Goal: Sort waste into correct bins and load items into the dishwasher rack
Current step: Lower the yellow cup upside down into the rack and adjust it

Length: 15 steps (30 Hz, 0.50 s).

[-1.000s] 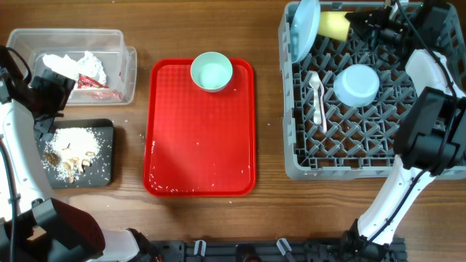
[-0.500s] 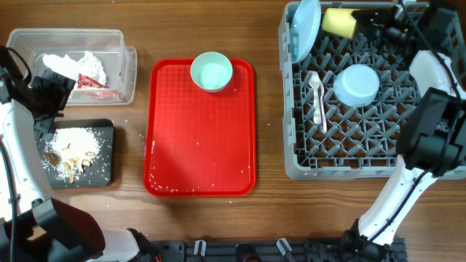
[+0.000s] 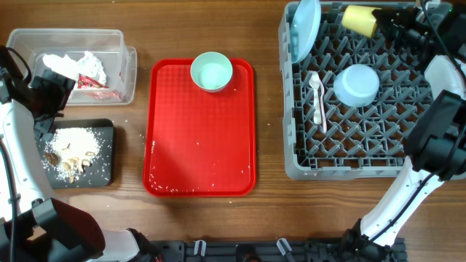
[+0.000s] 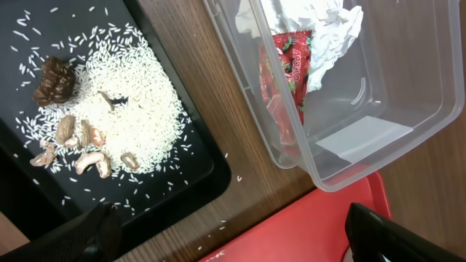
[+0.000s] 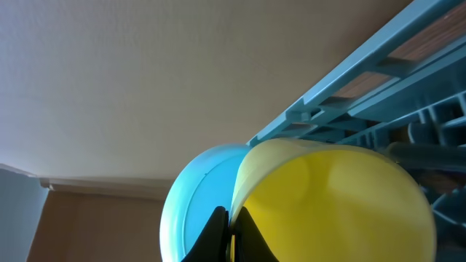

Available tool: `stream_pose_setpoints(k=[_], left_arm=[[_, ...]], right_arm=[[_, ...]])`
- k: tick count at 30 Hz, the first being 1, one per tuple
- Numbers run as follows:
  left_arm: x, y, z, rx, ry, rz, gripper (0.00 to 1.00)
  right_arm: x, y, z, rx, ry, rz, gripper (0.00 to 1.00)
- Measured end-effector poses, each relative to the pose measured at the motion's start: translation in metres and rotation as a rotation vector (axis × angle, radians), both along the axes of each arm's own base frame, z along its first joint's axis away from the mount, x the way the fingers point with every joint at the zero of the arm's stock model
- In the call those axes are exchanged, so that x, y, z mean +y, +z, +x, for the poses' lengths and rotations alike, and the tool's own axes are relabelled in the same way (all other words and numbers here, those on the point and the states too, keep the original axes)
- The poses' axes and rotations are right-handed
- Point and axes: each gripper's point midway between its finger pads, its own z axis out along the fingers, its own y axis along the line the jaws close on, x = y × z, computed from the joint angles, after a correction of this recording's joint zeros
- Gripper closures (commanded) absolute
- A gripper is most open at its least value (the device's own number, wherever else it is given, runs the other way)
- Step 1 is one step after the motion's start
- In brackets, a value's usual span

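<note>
My right gripper lowers the yellow cup (image 3: 360, 19) onto the pegs of the rack beyond its light blue bowl next, since that spot is empty.
My right gripper (image 5: 231, 218) is shut on the rim of the yellow cup (image 3: 360, 19), which it holds tilted over the back edge of the dishwasher rack (image 3: 342, 169). The light blue plate (image 3: 306, 28) stands upright just left of the cup. A light blue bowl (image 3: 356, 84) and a white spoon (image 3: 318, 98) lie in the rack. The pale green bowl (image 3: 212, 71) sits on the red tray (image 3: 200, 145). My left gripper (image 4: 233, 240) hangs open and empty above the gap between the clear tub (image 4: 408, 109) and the black tray (image 4: 196, 171).
Crumpled napkins (image 3: 76, 65) and a red wrapper (image 4: 287, 80) lie in the clear tub. Rice and brown food scraps (image 4: 109, 116) cover the black tray. Grains of rice dot the red tray's lower part. Bare wood separates the red tray from the rack.
My right gripper has carried the yellow cup to the right along the rack's back edge, away from the plate. The left arm has not moved.
</note>
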Motion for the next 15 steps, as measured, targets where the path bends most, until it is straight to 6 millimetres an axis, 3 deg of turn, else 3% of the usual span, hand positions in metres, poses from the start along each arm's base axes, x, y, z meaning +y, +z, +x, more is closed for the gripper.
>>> stream_pose_setpoints(k=[4,8,15], left_arm=[[0.0,0.0,0.0,0.0,0.0,0.0,0.0],[0.0,0.0,0.0,0.0,0.0,0.0,0.0],[0.0,0.0,0.0,0.0,0.0,0.0,0.0]], right_arm=[[0.012,0.0,-0.002,0.008,0.034,0.016,0.96],[0.024,-0.014,-0.004,0.071,0.049,0.027,0.96],[0.02,-0.021,-0.007,0.068,0.051,-0.005,0.96]])
